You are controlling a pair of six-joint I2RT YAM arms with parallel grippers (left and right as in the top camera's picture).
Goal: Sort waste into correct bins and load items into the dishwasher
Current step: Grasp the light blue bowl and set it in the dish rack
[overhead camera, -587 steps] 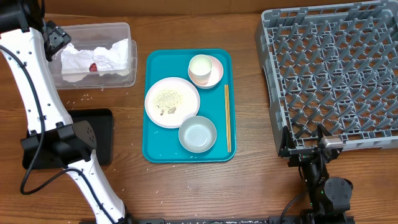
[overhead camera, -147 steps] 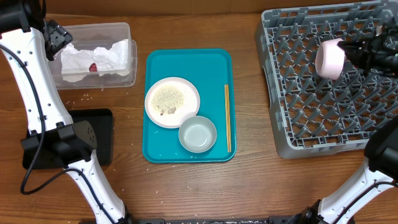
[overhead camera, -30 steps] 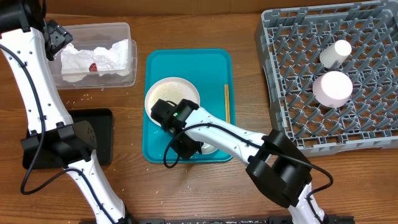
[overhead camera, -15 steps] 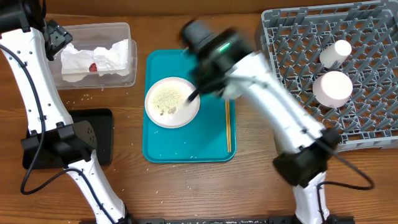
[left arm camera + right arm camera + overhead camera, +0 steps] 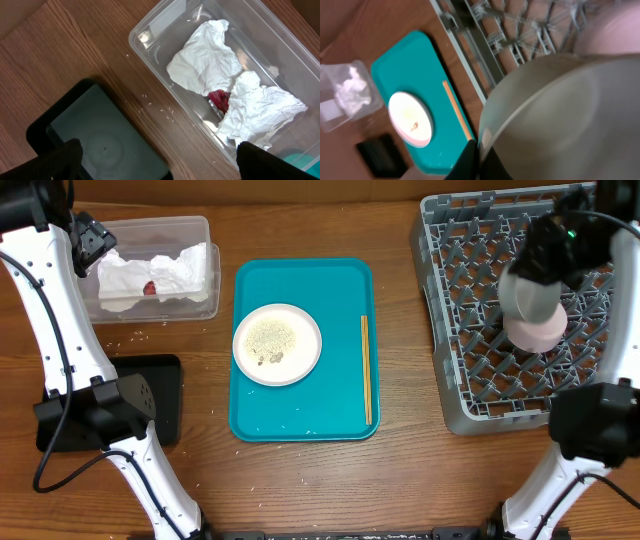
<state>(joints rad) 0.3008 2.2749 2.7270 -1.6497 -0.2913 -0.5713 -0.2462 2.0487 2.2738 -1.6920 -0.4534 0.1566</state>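
Note:
The pink bowl fills the spot below. My right gripper needs to tilt the pale bowl next, then bring it back and down onto the dishwasher rack's free near wires [image 5: 514, 378].
My right gripper [image 5: 541, 270] [image 5: 481, 155] is shut on the rim of the pale bowl [image 5: 530, 293] [image 5: 560, 115] and holds it tilted over the grey dishwasher rack [image 5: 480, 370] [image 5: 470, 45], just above the pink bowl [image 5: 537, 334] [image 5: 615, 30]. The cup is hidden. On the teal tray [image 5: 340, 280] lie the white plate [image 5: 277, 343] [image 5: 411, 120] with food scraps and the chopsticks [image 5: 365, 370] [image 5: 457, 117]. My left gripper [image 5: 88, 242] [image 5: 160, 165] hangs open, with nothing between its fingers, above the clear tub [image 5: 190, 230] [image 5: 165, 25] of napkins [image 5: 205, 60] and a red sachet [image 5: 219, 99].
The black tray [image 5: 165, 395] [image 5: 100, 140] lies at the left, partly under the left arm. Loose rice grains [image 5: 130, 335] [image 5: 150, 100] dot the wood between tub and black tray.
My right gripper has lifted the pale bowl off the teal tray and carried it right, over the rack. The left arm has not moved.

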